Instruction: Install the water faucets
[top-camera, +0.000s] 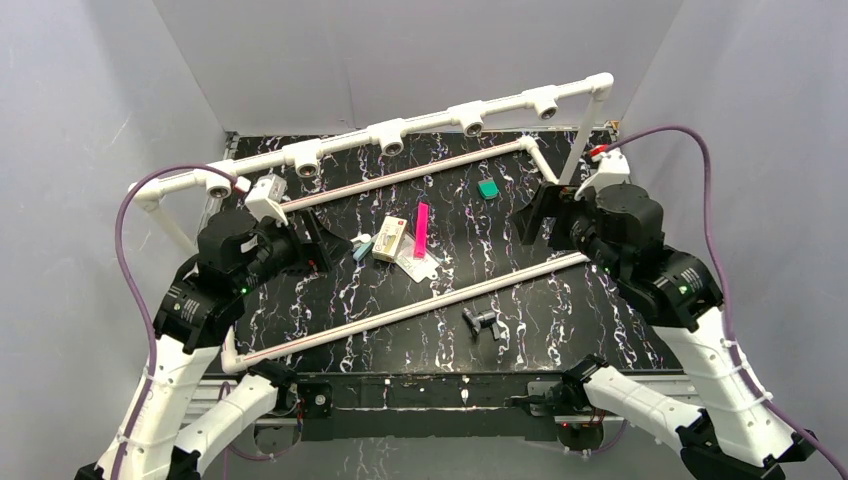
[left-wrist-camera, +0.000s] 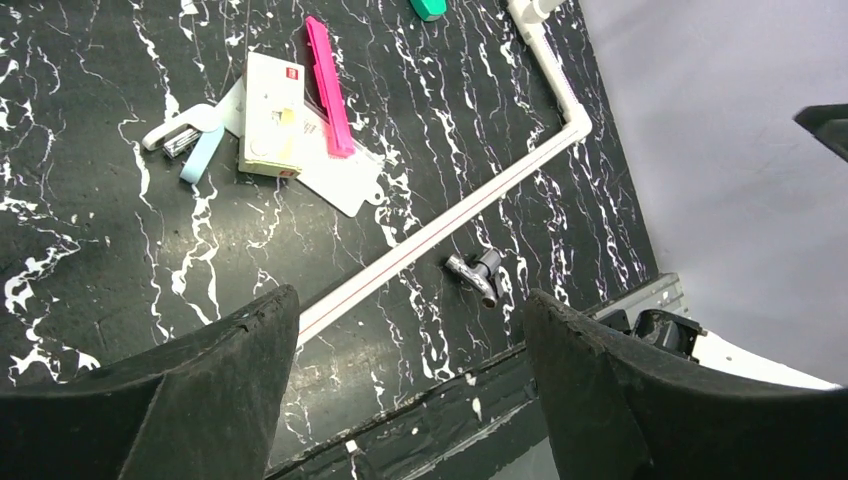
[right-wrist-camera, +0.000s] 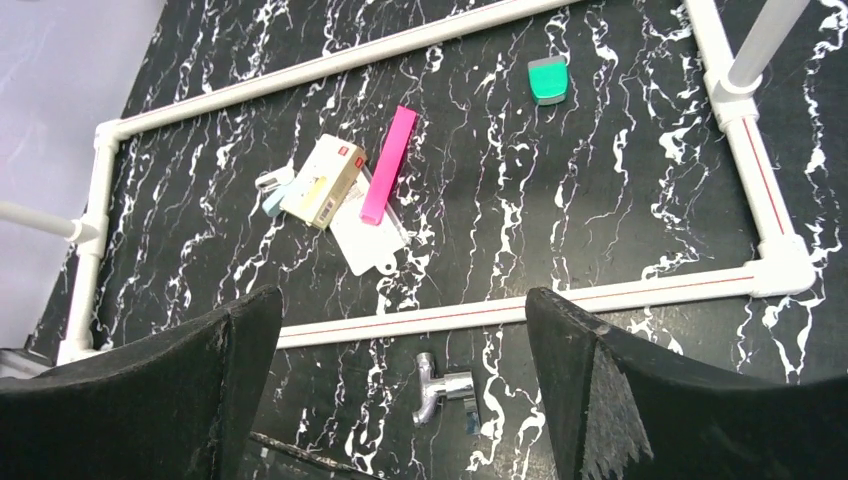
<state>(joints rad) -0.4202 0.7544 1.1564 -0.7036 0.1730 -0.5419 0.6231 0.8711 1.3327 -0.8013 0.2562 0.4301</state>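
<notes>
Next, my right gripper lowers back and leftward in the top view to close at the faucet's near spout end (top-camera: 475, 331) (right-wrist-camera: 424, 413), which lies clear of the faucet's handle.
One small silvery water faucet (top-camera: 482, 321) lies on its side on the black marbled table, just in front of the near white pipe; the same faucet (left-wrist-camera: 477, 275) shows in the left wrist view and the faucet (right-wrist-camera: 442, 391) sits between the fingers' lines of sight in the right wrist view. My left gripper (top-camera: 322, 243) hovers at the left of the table, open and empty. My right gripper (top-camera: 531, 213) hovers at the right, open and empty, well above the faucet. A raised white pipe rail with several tee sockets (top-camera: 391, 133) runs along the back.
A white pipe frame (top-camera: 420, 300) lies flat on the table. Inside it lie a pink strip (top-camera: 421, 230), a small cardboard box (top-camera: 389, 239), a white card, a pale blue and white piece (top-camera: 361, 246) and a green square piece (top-camera: 488, 188). Grey walls enclose three sides.
</notes>
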